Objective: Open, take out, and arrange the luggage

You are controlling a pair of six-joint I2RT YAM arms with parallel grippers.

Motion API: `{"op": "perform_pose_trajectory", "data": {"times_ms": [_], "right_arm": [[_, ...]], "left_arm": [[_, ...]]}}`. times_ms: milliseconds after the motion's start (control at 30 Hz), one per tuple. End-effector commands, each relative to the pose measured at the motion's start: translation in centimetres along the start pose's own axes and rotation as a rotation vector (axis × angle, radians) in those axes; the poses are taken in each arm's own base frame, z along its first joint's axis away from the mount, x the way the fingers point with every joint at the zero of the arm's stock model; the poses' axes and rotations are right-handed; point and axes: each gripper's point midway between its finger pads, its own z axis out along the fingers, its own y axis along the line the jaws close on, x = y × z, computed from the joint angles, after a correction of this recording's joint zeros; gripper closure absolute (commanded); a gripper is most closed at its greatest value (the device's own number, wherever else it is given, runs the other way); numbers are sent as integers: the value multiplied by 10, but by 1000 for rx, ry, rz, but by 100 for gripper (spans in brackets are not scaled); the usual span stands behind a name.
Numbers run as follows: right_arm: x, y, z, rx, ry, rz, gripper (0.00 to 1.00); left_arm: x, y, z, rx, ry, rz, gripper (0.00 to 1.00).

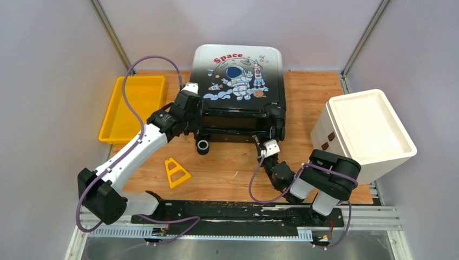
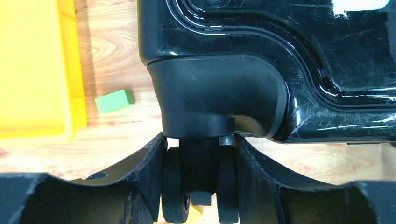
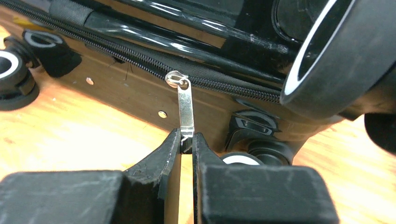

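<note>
My left gripper holds the luggage's wheel and will swing it across the wood toward the yellow tray (image 1: 154,95) (image 2: 65,70), then let go. That tray is to the left of the gripper in the top view.
The luggage (image 1: 238,81) lies flat at the table's back middle, closed, its astronaut and red "Space" print facing up. My left gripper (image 1: 194,112) is at its near-left corner, with both fingers pressed against the sides of a black twin wheel (image 2: 173,186); in the left wrist view the gripper (image 2: 200,140) sits under the glossy shell (image 2: 280,46). My right gripper (image 1: 269,145) is at the near-right edge. In the right wrist view the gripper (image 3: 187,140) is shut on the end of the silver zipper pull (image 3: 186,105), which hangs from the closed zipper (image 3: 224,84).
A yellow tray (image 1: 135,105) sits left of the luggage, with a green block (image 2: 114,101) on the wood beside it. A yellow triangular piece (image 1: 176,172) lies near the front. A white bin (image 1: 368,130) stands at the right. Grey walls enclose the table.
</note>
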Motion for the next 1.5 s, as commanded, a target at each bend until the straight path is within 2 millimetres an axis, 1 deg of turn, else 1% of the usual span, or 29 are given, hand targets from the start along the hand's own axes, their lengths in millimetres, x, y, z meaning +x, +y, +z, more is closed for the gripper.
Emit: {"op": "perform_pose_trajectory", "data": {"times_ms": [0,33,167,300,400,500,567,667,767,833,900,1000,1067,1133,1267,1467], "right_arm": [[-6,-9,-9,-16,-45,-90,100],[-7,-7,-8,-24,-49,-120,100],[-11,1,-8,-66,-68,-203,100],[-10,16,-7,-106,-73,-302,100],[-8,26,-8,-105,-70,-357,100],[-10,43,-14,-142,-82,-336,100],[-10,46,-18,-128,-73,-288,100],[-4,35,-22,-41,-42,-242,100],[2,18,-25,60,-9,-223,100],[0,8,-27,116,-5,-214,100],[-6,2,-29,137,-13,-202,100],[-15,2,-31,108,-38,-194,100],[-19,2,-33,93,-50,-189,100],[-21,5,-37,49,-60,-181,100],[-12,8,-38,35,-20,-182,100],[-22,-2,-41,68,-56,-134,100]], "left_arm": [[-59,65,-27,-206,-173,-5,100],[-59,65,-24,-202,-168,4,100],[-63,78,-17,-221,-148,5,100],[-68,88,-12,-236,-138,-2,100],[-73,94,-10,-254,-136,-6,100],[-76,99,-9,-261,-137,-12,100],[-77,96,-7,-241,-135,-26,100],[-77,94,-5,-225,-137,-30,100],[-78,99,-3,-244,-132,-18,100],[-79,104,-1,-258,-124,-15,100],[-81,108,0,-261,-118,-15,100],[-87,117,2,-281,-117,-17,100],[-92,123,2,-293,-117,-23,100],[-94,131,4,-304,-110,-31,100],[-96,143,9,-316,-100,-54,100],[-100,148,21,-308,-87,-62,100]]}}
